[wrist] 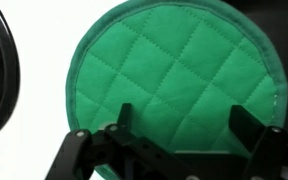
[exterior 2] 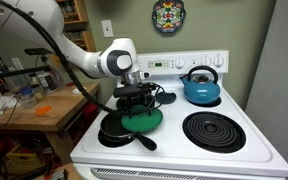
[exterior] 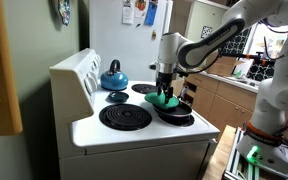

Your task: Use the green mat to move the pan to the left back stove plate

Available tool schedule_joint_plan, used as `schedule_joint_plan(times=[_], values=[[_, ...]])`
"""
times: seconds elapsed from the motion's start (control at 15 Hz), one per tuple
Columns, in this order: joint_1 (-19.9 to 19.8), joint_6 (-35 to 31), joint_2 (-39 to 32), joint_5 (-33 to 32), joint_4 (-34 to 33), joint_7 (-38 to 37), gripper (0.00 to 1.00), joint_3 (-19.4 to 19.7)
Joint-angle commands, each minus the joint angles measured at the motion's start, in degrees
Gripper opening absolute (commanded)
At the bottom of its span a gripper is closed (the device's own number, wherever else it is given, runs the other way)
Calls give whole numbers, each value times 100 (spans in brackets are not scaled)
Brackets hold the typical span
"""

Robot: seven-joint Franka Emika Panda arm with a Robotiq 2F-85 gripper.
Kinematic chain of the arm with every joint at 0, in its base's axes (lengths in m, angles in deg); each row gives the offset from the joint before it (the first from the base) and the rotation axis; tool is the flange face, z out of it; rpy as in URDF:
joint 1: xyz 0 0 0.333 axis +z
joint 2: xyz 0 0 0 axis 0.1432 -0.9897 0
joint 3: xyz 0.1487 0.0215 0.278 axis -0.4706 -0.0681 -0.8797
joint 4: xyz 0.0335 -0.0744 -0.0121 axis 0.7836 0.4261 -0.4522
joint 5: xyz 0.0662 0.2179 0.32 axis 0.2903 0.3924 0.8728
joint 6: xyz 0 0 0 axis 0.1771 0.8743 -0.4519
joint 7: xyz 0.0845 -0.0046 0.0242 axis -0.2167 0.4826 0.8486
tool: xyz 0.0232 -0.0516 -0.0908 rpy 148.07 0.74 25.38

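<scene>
The fingers of my gripper will go down a little first to get onto the mat, and then they will close together there.
A round green quilted mat [exterior 2: 144, 120] lies on a black pan [exterior 2: 114, 136] on the stove's front burner nearest the arm. The pan's handle [exterior 2: 146, 142] points toward the stove's front edge. The mat [exterior: 164, 99] and pan [exterior: 176, 116] show in both exterior views. My gripper [exterior 2: 136, 101] hangs straight down just over the mat, also seen from the side [exterior: 165, 86]. In the wrist view the mat [wrist: 184, 60] fills the picture and my gripper [wrist: 184, 120] is open, its two fingers spread wide above the mat with nothing between them.
A blue kettle [exterior 2: 200, 88] stands on a back burner [exterior: 113, 76]. A large empty coil burner [exterior 2: 216, 130] is at the front [exterior: 125, 117]. A small back burner [exterior 2: 164, 97] lies behind the pan. A wooden counter [exterior 2: 34, 105] with clutter adjoins the stove.
</scene>
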Motion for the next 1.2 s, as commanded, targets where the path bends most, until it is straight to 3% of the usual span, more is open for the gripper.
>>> schedule_joint_plan(times=[0.0, 0.33, 0.4, 0.53, 0.67, 1.13], values=[[-114, -592, 93, 12, 369, 116, 100, 121], [-162, -912, -101, 133, 429, 299, 100, 168], [-164, -939, -137, 173, 420, 355, 95, 166], [-167, -972, -195, 252, 402, 443, 71, 156], [-166, -968, -245, 336, 372, 544, 63, 147], [-169, -899, -247, 515, 341, 734, 10, 139]])
